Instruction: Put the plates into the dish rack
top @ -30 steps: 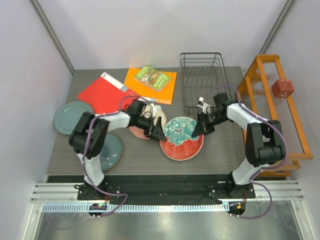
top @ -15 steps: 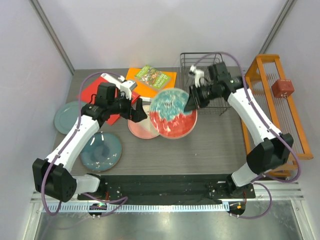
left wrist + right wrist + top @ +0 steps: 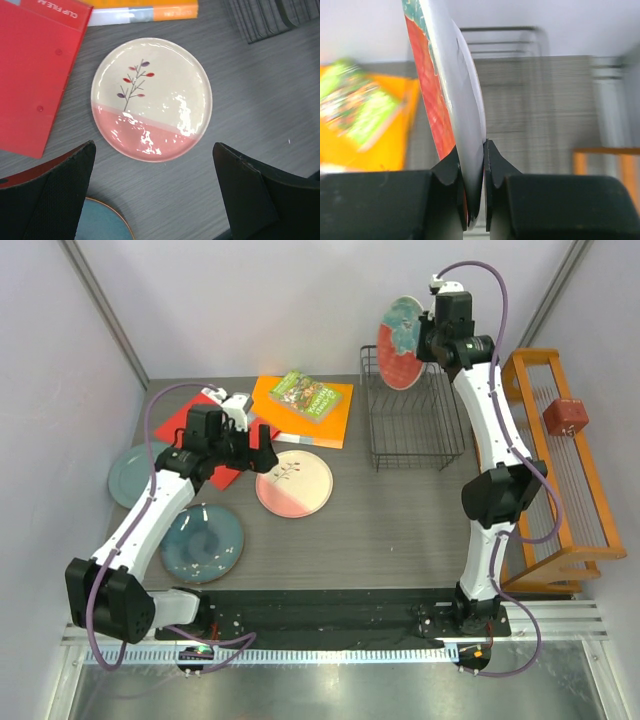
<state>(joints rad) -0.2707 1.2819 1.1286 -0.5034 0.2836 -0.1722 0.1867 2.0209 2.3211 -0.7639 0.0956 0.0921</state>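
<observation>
The wires in the dish rack's side (image 3: 437, 412) (image 3: 524, 107) by the orange wooden rack are empty, so my right gripper should next turn the slanted red plate upright and move down there.
My right gripper (image 3: 428, 340) is shut on the rim of the red plate with the teal floral top (image 3: 399, 341) and holds it on edge, high above the black wire dish rack (image 3: 411, 410); the right wrist view shows the plate (image 3: 447, 100) pinched between the fingers (image 3: 495, 165). My left gripper (image 3: 262, 457) is open and empty above the near left rim of the cream-and-pink sprig plate (image 3: 294, 483), which lies flat (image 3: 151, 98). The speckled dark teal plate (image 3: 202, 542) and the grey-green plate (image 3: 136, 472) lie flat at the left.
A red folder (image 3: 205, 430) and an orange book (image 3: 305, 412) with a green booklet (image 3: 306, 395) on it lie at the back. An orange wooden rack (image 3: 570, 460) with a small red box (image 3: 565, 417) stands along the right edge.
My right arm has lifted the red plate from above the table's middle up and back, over the dish rack, turning it on edge. My left gripper stays near the sprig plate.
</observation>
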